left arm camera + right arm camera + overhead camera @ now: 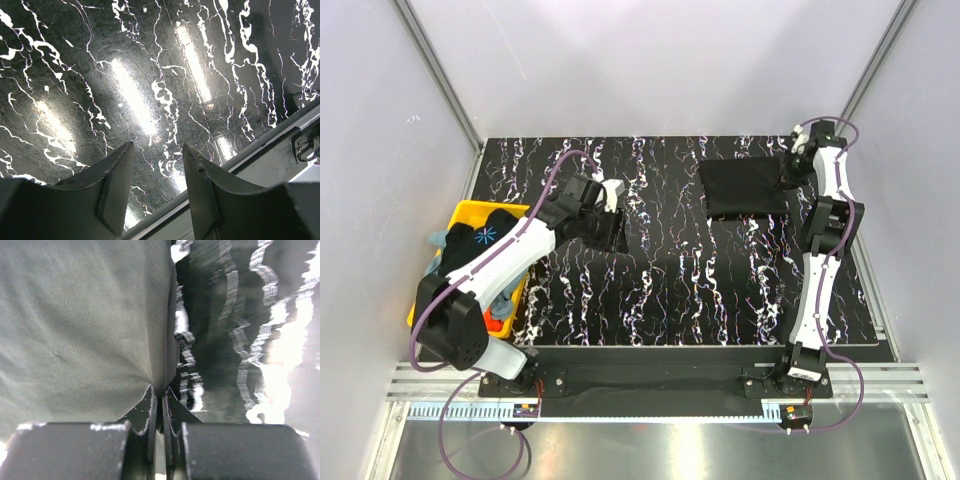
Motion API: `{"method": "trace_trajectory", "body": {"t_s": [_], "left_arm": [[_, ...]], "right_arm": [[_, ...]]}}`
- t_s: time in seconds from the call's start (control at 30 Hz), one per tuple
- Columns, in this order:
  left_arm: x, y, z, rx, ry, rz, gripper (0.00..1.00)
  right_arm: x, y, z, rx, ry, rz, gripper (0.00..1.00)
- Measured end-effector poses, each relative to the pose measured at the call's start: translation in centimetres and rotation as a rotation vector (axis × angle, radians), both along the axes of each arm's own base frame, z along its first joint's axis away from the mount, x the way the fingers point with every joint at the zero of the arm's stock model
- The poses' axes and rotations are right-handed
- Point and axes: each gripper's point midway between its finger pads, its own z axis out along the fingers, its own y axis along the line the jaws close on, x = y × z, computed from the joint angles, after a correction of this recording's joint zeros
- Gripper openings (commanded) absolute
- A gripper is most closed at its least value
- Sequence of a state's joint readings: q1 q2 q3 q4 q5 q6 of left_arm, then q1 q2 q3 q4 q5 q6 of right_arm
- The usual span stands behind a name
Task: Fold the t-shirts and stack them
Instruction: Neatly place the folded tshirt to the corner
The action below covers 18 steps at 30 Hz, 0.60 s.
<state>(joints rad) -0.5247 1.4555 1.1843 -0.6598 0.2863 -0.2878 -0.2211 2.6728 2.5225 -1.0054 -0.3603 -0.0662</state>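
Observation:
My right gripper is to drag the folded black t-shirt outward into the nearest table corner and release it, as bare table still separates it from the wall.
A plain black t-shirt (745, 187) lies folded flat on the far right of the marbled table (670, 290). My right gripper (788, 172) is at its right edge, shut on a pinch of that cloth. In the right wrist view the grey-looking fabric (85, 320) runs straight into the closed right gripper (161, 392). At the left, a black t-shirt with a starburst print (485, 237), a grey-blue one (438, 240) and an orange-red one (498, 320) are heaped in a bin. My left gripper (605, 228) hovers over the table's left half, open and empty (158, 147).
The yellow bin (470, 210) stands at the table's left edge, under the left arm. A metal rail (260, 145) along the table's edge shows in the left wrist view. White walls close in the back and both sides.

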Motion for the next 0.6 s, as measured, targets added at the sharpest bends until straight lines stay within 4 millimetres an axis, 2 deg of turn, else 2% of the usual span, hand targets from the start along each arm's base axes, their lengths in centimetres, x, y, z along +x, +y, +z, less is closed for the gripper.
{"method": "trace_trajectory", "body": {"t_s": [0.37,0.6], "left_arm": [[0.0,-0.2,-0.8,0.007,0.024,-0.007,0.50],[0.0,-0.1,-0.8,0.007,0.024,-0.007,0.50]], "right_arm": [[2.5,-5.5,0.6,-0.272,-0.076,-0.065,0.00],[4.0,-8.6,0.8,-0.356,-0.144,-0.096,0.00]]}}
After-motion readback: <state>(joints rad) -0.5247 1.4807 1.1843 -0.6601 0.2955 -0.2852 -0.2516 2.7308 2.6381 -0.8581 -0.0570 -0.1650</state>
